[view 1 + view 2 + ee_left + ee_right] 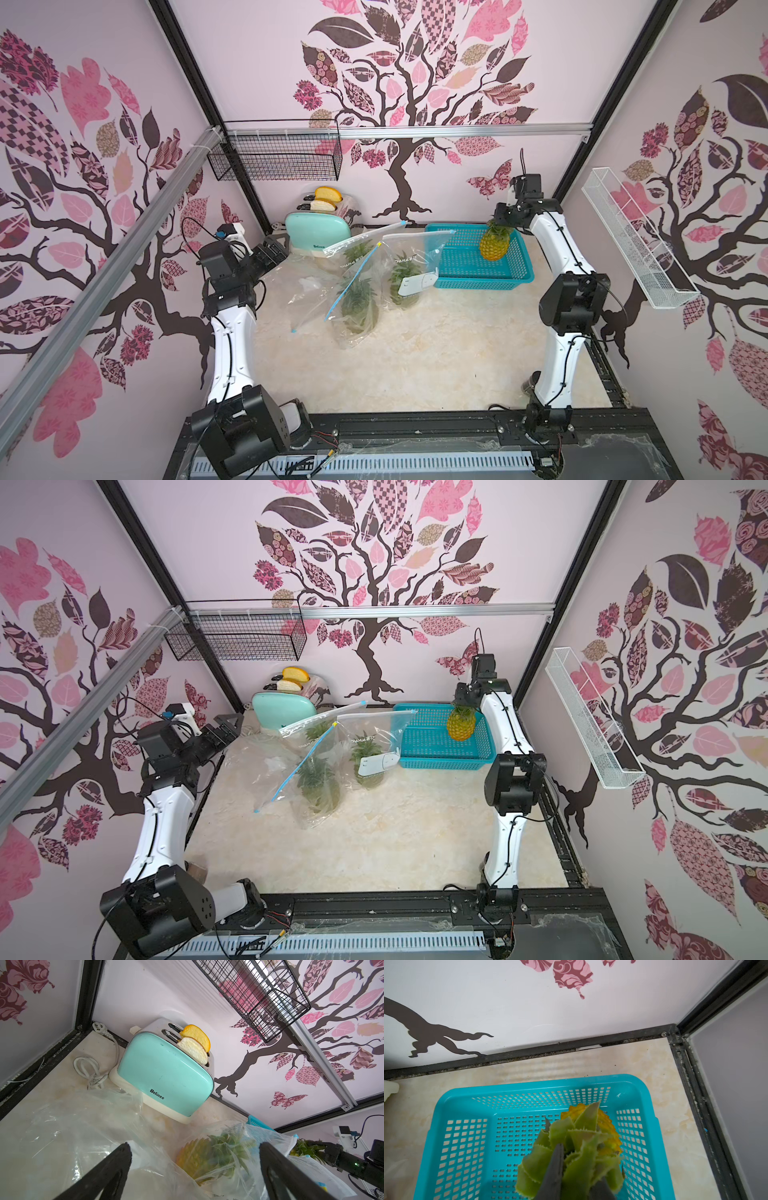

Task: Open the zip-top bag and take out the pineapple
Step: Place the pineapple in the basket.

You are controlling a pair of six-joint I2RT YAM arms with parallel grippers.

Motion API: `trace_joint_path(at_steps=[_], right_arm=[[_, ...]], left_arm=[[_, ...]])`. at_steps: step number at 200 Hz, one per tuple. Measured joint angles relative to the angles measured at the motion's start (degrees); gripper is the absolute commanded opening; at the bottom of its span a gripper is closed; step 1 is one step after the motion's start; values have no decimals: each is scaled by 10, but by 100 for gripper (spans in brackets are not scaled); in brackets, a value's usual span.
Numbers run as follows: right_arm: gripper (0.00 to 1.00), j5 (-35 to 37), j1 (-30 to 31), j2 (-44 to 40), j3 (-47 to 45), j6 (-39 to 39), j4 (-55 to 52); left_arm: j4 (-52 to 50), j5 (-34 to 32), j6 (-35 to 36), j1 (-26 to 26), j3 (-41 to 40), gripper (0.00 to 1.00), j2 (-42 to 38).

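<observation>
The blue basket's bottom is below, so my right gripper should next lower slightly, stand the pineapple there and release its green top.
A yellow pineapple (494,246) (461,728) (583,1138) stands in the blue basket (482,284) (440,764) (529,1084), held by its green crown. My right gripper (500,222) (466,702) (579,1167) is shut on the crown leaves. An empty clear zip-top bag (307,291) (266,766) (72,1136) lies flattened left of centre. My left gripper (274,249) (226,729) (194,1147) hovers open over that bag, with nothing between its fingers.
Three more clear bags with pineapples inside (359,307) (405,282) (207,1159) stand mid-table. A mint toaster (318,232) (166,1072) with bread and its white cord (91,1072) sits at the back left. A black wire basket (274,156) and a white wire shelf (631,237) hang on the walls.
</observation>
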Motion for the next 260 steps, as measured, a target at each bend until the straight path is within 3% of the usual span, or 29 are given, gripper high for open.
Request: trace_joint_path(at_steps=[169, 194, 230, 260], right_arm=[[1, -40, -28, 43, -13, 18, 76], [24, -49, -33, 43, -21, 28, 90], [68, -56, -35, 39, -49, 36, 129], [73, -46, -35, 12, -87, 38, 140]], left_arm=[[4, 8, 0, 0, 0, 98, 0], [5, 9, 0, 0, 0, 98, 0], [8, 13, 0, 0, 0, 98, 0], [10, 17, 0, 0, 0, 98, 0]])
